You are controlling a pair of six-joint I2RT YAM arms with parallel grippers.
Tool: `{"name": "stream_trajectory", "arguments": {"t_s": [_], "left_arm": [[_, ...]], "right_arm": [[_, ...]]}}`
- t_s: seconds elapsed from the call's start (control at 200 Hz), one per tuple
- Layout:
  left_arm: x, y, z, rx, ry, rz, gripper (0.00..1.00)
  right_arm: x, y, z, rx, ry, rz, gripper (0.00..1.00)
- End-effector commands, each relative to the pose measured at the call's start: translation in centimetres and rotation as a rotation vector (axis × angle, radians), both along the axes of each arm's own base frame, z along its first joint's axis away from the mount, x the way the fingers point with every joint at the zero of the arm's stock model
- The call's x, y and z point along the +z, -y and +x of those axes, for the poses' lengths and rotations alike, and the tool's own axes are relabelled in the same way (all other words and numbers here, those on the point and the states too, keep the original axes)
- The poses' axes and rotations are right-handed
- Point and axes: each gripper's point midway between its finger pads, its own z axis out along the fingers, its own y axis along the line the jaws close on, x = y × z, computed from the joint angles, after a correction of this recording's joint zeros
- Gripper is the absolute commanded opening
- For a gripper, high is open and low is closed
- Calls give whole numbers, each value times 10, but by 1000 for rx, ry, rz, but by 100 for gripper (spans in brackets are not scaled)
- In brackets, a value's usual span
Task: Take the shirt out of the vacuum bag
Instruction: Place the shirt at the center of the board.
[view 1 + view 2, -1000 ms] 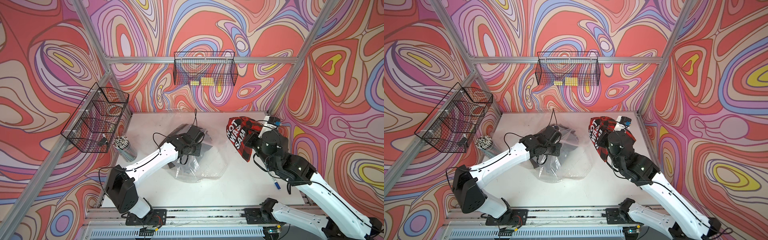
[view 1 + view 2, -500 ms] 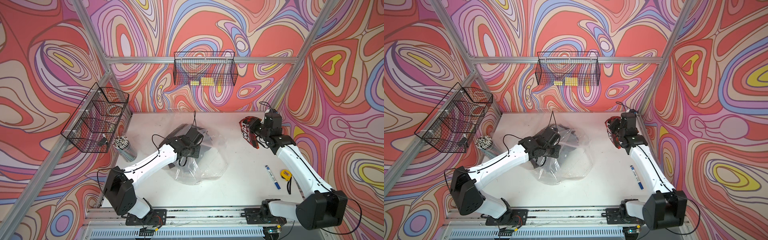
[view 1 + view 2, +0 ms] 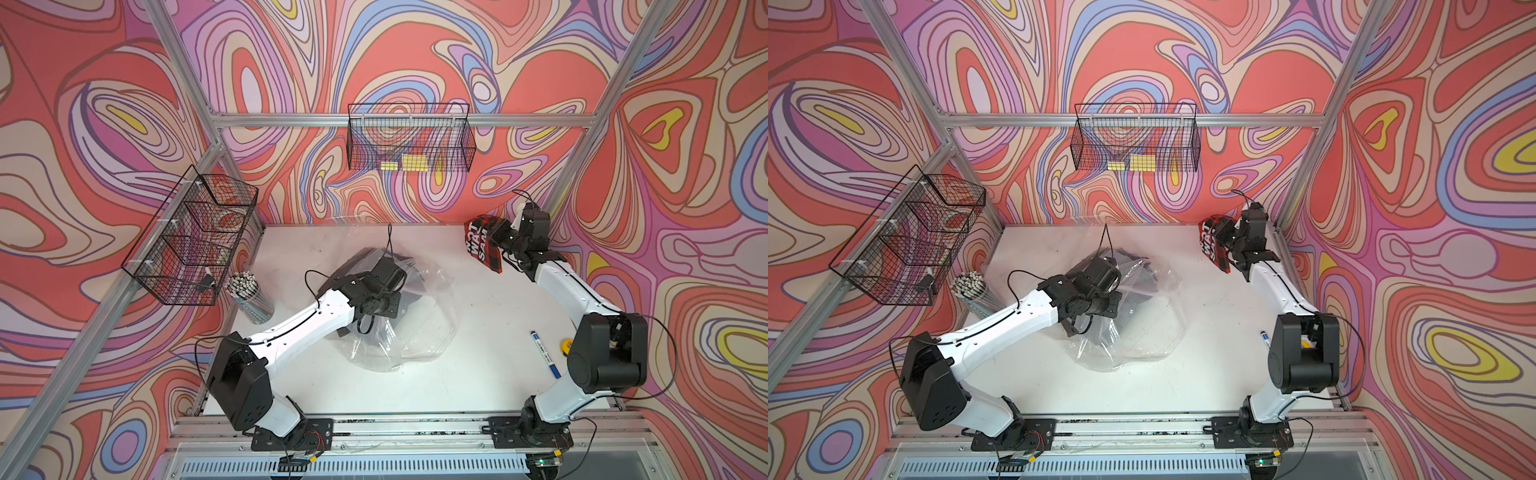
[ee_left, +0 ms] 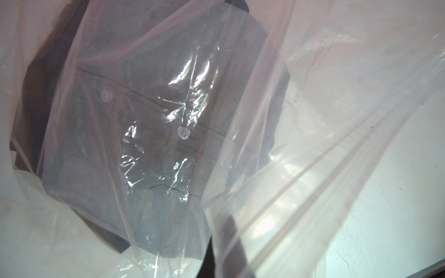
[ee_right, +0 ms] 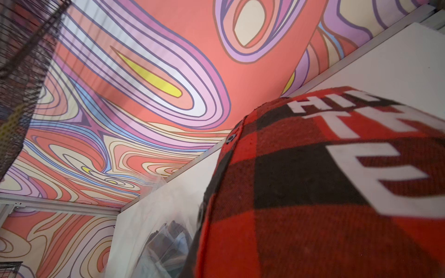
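Observation:
I should lower my right gripper next and release the red-and-black plaid shirt (image 3: pixel 482 247) on the clear, bare tabletop below, beside the vacuum bag.
The crinkly clear vacuum bag (image 3: pixel 415 332) (image 3: pixel 1142 332) lies mid-table with grey and dark folded clothes (image 4: pixel 149 115) still inside. My left gripper (image 3: pixel 376 307) (image 4: pixel 226 264) sits over the bag and is shut on its plastic near the zip edge (image 4: pixel 301 192). Its fingers show only as a dark shape behind the film. A red-and-black plaid shirt (image 3: pixel 482 247) (image 3: pixel 1210 245) (image 5: pixel 325 192) with white letters hangs outside the bag at the back right corner. My right gripper (image 3: pixel 498 237) (image 3: pixel 1228 240) is shut on it, and the cloth hides its fingers in the right wrist view.
A blue pen (image 3: pixel 544 353) (image 3: pixel 1264 337) and a small yellow thing (image 3: pixel 566 345) lie near the right arm's elbow. A cup of white sticks (image 3: pixel 249 291) stands at the left edge under a wire basket (image 3: pixel 195 237). Another basket (image 3: pixel 409 143) hangs on the back wall.
My right arm has swung from high over the table down to the back right corner, carrying the plaid shirt with it. The left arm and the bag have barely moved.

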Motion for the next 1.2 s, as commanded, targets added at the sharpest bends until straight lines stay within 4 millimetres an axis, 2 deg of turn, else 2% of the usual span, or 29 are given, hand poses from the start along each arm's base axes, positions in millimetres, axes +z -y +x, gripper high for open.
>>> {"name": "stream_trajectory", "arguments": {"t_s": [0.0, 0.025, 0.105, 0.21, 0.305, 0.401, 0.451, 0.661, 0.786, 0.881, 0.947, 0.987, 1.107, 1.197], "left_arm": [[-4, -5, -2, -4, -7, 11, 0], [-4, -5, -2, -6, -8, 10, 0], [-5, -4, -2, -7, -9, 7, 0], [-7, -3, -3, -14, -19, 9, 0], [-7, -2, -3, -20, -22, 5, 0], [-7, -1, -4, -24, -25, 1, 0], [-8, -1, -4, -26, -31, 2, 0], [-8, 0, -5, -34, -38, 0, 0], [-8, 0, -5, -36, -37, 3, 0], [-6, 0, -4, -34, -36, 5, 0], [-6, 0, -4, -33, -37, 8, 0], [-5, 0, -4, -32, -38, 6, 0], [-4, 1, -5, -31, -42, -2, 0], [-4, 1, -6, -31, -45, -2, 0]], "right_arm": [[-51, -6, 7, 59, -27, -21, 0], [-77, -4, 6, 51, -69, -26, 0], [-115, 3, -6, 15, -115, -56, 0], [-149, 4, -17, 29, -178, -86, 0], [-170, 1, -29, 50, -218, -84, 0], [-181, 4, -38, 36, -234, -87, 0], [-180, 7, -39, 26, -238, -91, 0], [-179, 45, -45, -122, -316, -172, 0], [-184, 42, -43, -100, -341, -145, 0], [-193, 46, -44, -124, -389, -140, 24], [-197, 49, -45, -133, -406, -138, 52], [-200, 51, -45, -135, -416, -127, 63], [-202, 53, -45, -131, -421, -87, 76], [-201, 57, -46, -142, -426, -72, 79]]}}
